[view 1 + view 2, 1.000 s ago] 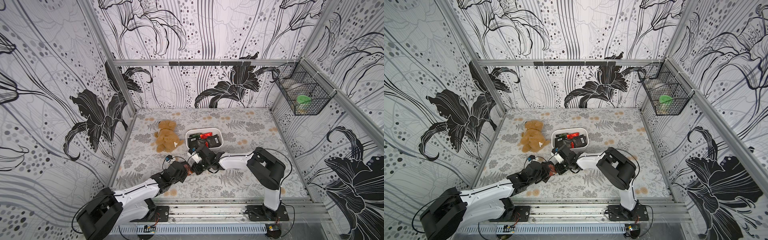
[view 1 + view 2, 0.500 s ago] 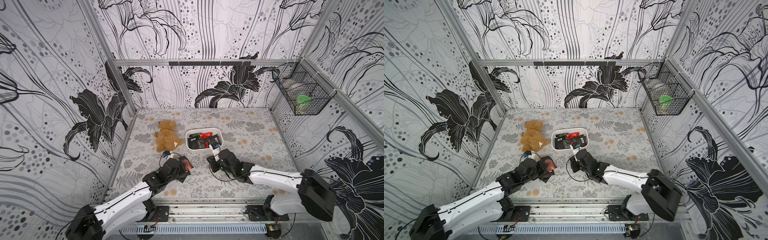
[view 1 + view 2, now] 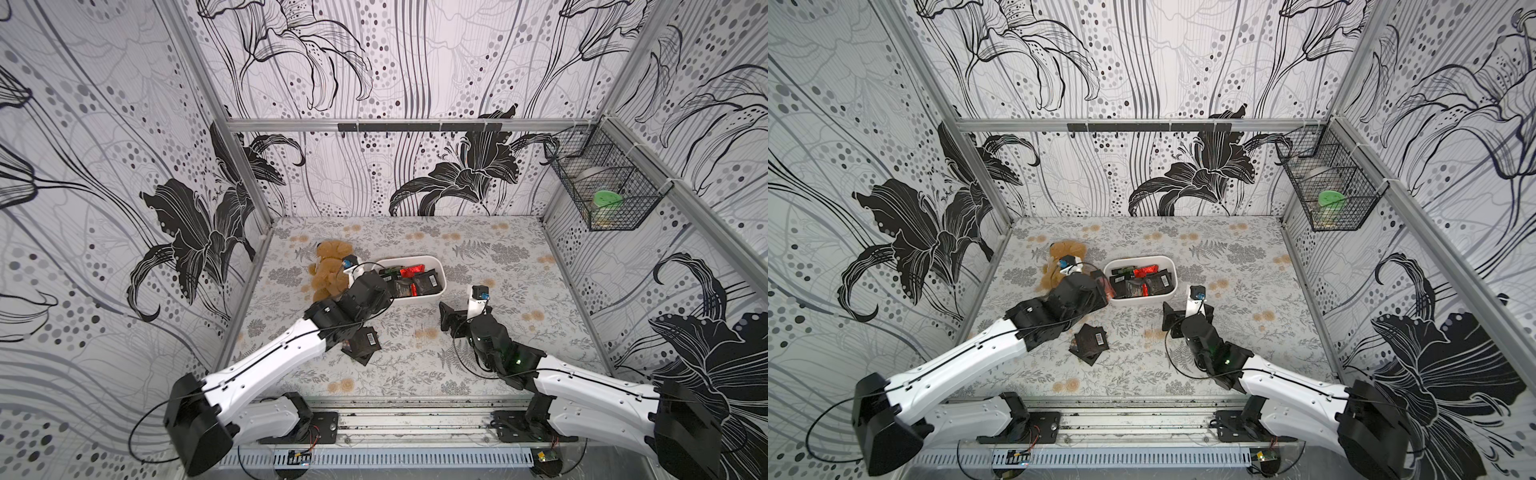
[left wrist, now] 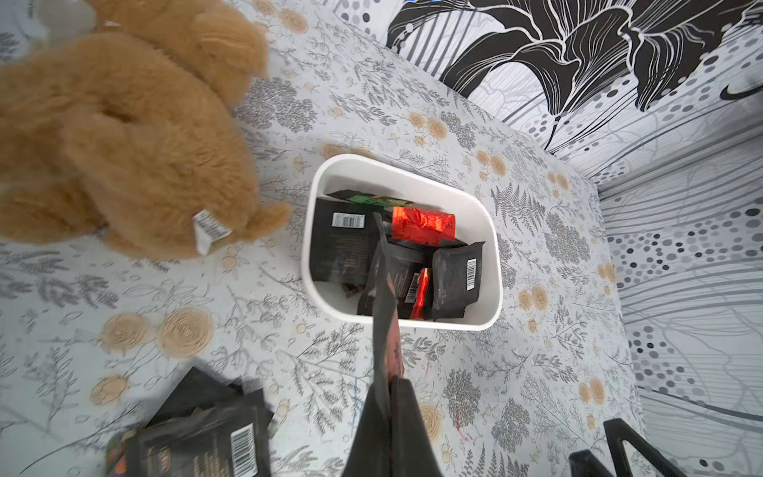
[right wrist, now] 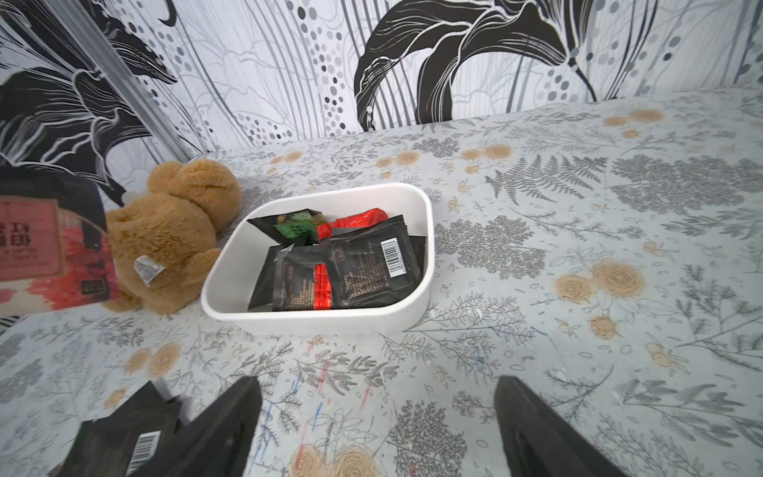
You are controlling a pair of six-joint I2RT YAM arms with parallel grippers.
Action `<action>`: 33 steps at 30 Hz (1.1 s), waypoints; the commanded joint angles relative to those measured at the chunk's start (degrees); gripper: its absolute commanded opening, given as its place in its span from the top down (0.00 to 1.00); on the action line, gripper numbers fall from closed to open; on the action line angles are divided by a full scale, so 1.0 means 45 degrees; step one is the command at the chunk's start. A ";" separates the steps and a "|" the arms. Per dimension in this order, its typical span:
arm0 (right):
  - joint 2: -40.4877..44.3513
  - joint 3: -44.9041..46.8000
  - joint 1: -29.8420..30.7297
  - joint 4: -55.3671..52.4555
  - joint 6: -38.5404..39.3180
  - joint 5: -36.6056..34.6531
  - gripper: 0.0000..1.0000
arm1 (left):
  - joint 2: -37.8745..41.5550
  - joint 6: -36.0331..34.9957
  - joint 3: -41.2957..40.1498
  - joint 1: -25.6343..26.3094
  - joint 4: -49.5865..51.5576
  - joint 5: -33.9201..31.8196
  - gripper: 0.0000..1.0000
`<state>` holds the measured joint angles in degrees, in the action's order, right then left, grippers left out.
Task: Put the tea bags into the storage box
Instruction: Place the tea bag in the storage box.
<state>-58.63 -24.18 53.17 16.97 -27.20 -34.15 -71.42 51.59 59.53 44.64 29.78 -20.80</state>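
Note:
Other tea bags are already inside the box's opposite end (image 3: 429, 281) (image 4: 458, 278), so the robot's left gripper will next move away from the bear and down over that end to let go of the black tea bag.
The white storage box (image 3: 440, 275) (image 3: 1173, 272) (image 4: 413, 173) (image 5: 330, 322) sits mid-table and holds several tea bags (image 3: 428, 282) (image 3: 1158, 282) (image 4: 347, 243) (image 5: 371, 264), mostly black, some red foil. My left gripper (image 4: 390, 382) (image 3: 386, 291) is shut on a black tea bag with an orange-red label (image 4: 384, 297) (image 5: 41, 247) (image 3: 1105, 287), held on edge at the box's left end. More tea bags (image 3: 361, 345) (image 3: 1090, 340) (image 4: 202, 437) (image 5: 124, 437) lie loose on the table in front. My right gripper (image 5: 375, 386) (image 3: 459, 313) (image 3: 1177, 318) stands open and empty just off the box's front right.
A brown teddy bear (image 3: 328, 270) (image 3: 1059, 253) (image 4: 124, 144) (image 5: 173, 239) lies right against the box's left side. A black wire basket (image 3: 602, 191) (image 3: 1329, 195) hangs on the right wall. The floral table cover (image 3: 498, 257) stretches bare to the right and back.
The two grippers were together in front of the box. The right one has opened and drawn back to the right. The left has carried the orange-labelled tea bag up to the box's left end.

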 commanded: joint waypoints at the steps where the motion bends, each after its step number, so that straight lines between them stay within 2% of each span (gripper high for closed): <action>1: -0.0991 -0.0489 0.0021 -0.0194 0.0644 -0.0554 0.05 | -0.1708 -0.1368 0.1530 0.0055 -0.0734 0.0285 1.00; 3: -0.1658 -0.1452 0.0019 -0.1413 0.0560 -0.0470 0.05 | -0.2970 -0.1677 0.2476 0.0060 -0.0976 0.0538 1.00; 4: -0.1844 -0.1712 0.0021 -0.1707 0.0581 -0.0382 0.08 | -0.3478 -0.1846 0.2866 0.0059 -0.1086 0.0658 1.00; 6: -0.1773 -0.1629 0.0021 -0.1615 0.0547 -0.0448 0.09 | -0.4591 -0.2182 0.3696 0.0050 -0.1263 0.0937 1.00; 7: -0.1565 -0.1517 0.0003 -0.1565 0.0538 -0.0486 0.02 | -0.4970 -0.2239 0.3994 0.0029 -0.1329 0.1087 1.00; 10: -0.0442 -0.1154 -0.0018 -0.2149 -0.0021 -0.1451 0.04 | -0.6242 -0.2480 0.4888 0.0029 -0.1494 0.1347 1.00; 15: 0.1839 0.0014 -0.0020 -0.2043 -0.0332 -0.2207 0.05 | -0.7745 -0.2635 0.5771 -0.0069 -0.1808 0.1950 1.00; 18: 0.2378 0.0425 -0.0018 -0.2206 -0.1819 -0.3299 0.04 | -0.8307 -0.2615 0.5956 -0.0172 -0.2112 0.2317 1.00; 20: 0.2478 0.1105 -0.0023 -0.1419 -0.2352 -0.3885 0.04 | -0.8604 -0.2592 0.6090 -0.0310 -0.2198 0.2383 1.00; 21: 0.2526 0.1390 -0.0019 -0.1074 -0.2320 -0.3829 0.04 | -0.8689 -0.2596 0.6104 -0.0363 -0.2283 0.2447 1.00; 24: 0.2616 0.2582 -0.0018 0.2053 0.0429 -0.1873 0.04 | -0.8940 -0.2534 0.6041 -0.0550 -0.2479 0.2612 1.00; 27: 0.2397 0.2108 -0.0028 0.1462 0.1549 -0.0715 0.04 | -0.9067 -0.2386 0.5847 -0.0683 -0.2640 0.2778 1.00; 33: 0.1044 0.1546 -0.0018 0.1481 0.1919 0.1173 0.04 | -0.8906 -0.2217 0.4949 -0.0959 -0.3269 0.2796 1.00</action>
<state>-51.88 -15.59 53.12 20.91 -21.85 -35.20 -111.90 41.30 83.74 40.97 18.44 -8.73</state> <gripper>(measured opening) 0.957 0.039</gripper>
